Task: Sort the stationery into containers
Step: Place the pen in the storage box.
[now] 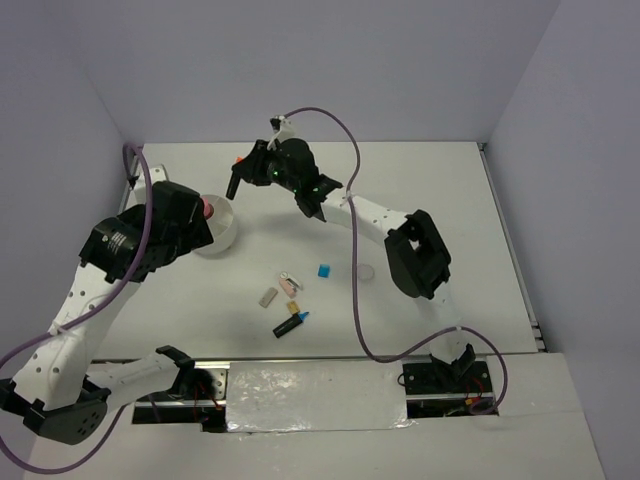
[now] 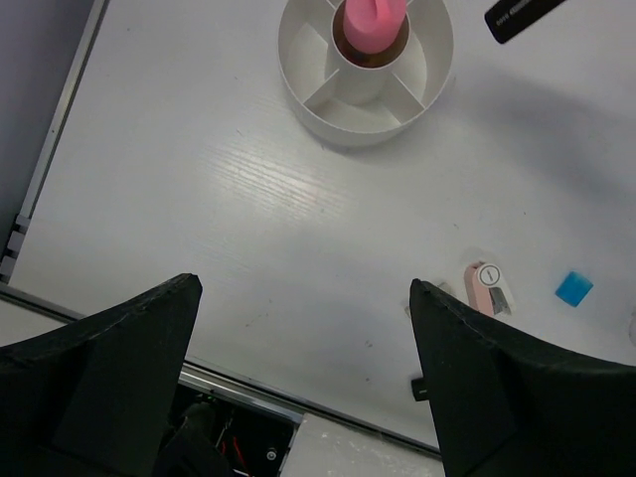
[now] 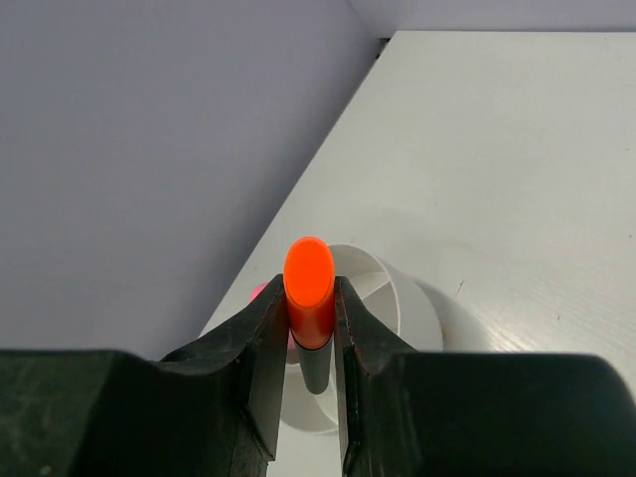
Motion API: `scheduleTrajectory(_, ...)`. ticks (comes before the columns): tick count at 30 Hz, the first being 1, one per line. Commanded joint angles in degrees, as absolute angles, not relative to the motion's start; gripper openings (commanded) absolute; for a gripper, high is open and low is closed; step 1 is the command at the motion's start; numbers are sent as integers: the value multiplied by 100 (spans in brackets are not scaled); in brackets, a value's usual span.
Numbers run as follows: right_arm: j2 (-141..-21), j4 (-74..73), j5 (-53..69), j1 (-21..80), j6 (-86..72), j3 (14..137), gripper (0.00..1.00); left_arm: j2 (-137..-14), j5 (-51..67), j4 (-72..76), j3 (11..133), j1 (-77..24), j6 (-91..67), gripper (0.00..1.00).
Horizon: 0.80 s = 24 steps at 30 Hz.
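The pink tube (image 2: pixel 373 20) fills the bowl's centre well. My right gripper should move toward the bowl and down, to bring the marker into an empty outer compartment (image 2: pixel 426 48).
The white divided bowl (image 1: pixel 226 232) stands at the left, partly under my left arm. A pink tube (image 2: pixel 373 20) stands in the centre well of the bowl (image 2: pixel 328 94). My right gripper (image 1: pixel 249 170) is shut on the black marker with the orange cap (image 3: pixel 309 266) and holds it above the bowl (image 3: pixel 407 303); the marker's black end (image 2: pixel 522 15) shows in the left wrist view. My left gripper (image 2: pixel 303 333) is open and empty above bare table, near side of the bowl. The black marker with the blue cap (image 1: pixel 290 323) lies on the table.
Loose on the table: a blue cube (image 1: pixel 323 270), a clear ring (image 1: pixel 367 271), a grey block (image 1: pixel 268 296), a tan block (image 1: pixel 291 285) and a small orange piece (image 1: pixel 294 309). Walls close in on the left and back. The table's near edge (image 2: pixel 248 383) shows in the lower part of the left wrist view.
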<state>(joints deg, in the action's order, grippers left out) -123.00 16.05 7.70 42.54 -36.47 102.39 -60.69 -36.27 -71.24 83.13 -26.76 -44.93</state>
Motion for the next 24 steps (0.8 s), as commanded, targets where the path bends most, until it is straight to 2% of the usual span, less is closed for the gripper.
scheduleTrajectory(1,-12629,1398,685,4236,-3375,10897,0,-5986,-3428,-7199,8517,-2654,-4298,99)
scheduleTrajectory(6,-13306,1055,1028,4263,-3419,11617,0,-5967,-3278,-7154,8543,-2646,-4140,99)
scheduleTrajectory(14,-13720,774,1151,4395,-3305,12050,1,-5986,-3235,-7154,8561,-2637,-3850,99)
scheduleTrajectory(16,-13737,747,1221,4403,-3270,12041,10,-5950,-3138,-7084,8447,-2628,-3780,99)
scheduleTrajectory(20,-13746,650,1353,4412,-3260,12155,36,-5688,-2665,-6733,8096,-2628,-3508,99)
scheduleTrajectory(21,-13720,659,1414,4421,-3261,12164,47,-5634,-2559,-6550,7964,-2628,-3446,99)
scheduleTrajectory(23,-13685,694,1494,4421,-3313,12164,56,-5512,-2330,-6417,7823,-2628,-3367,99)
scheduleTrajectory(24,-13658,694,1512,4412,-3313,12173,68,-5467,-2277,-6320,7787,-2637,-3331,99)
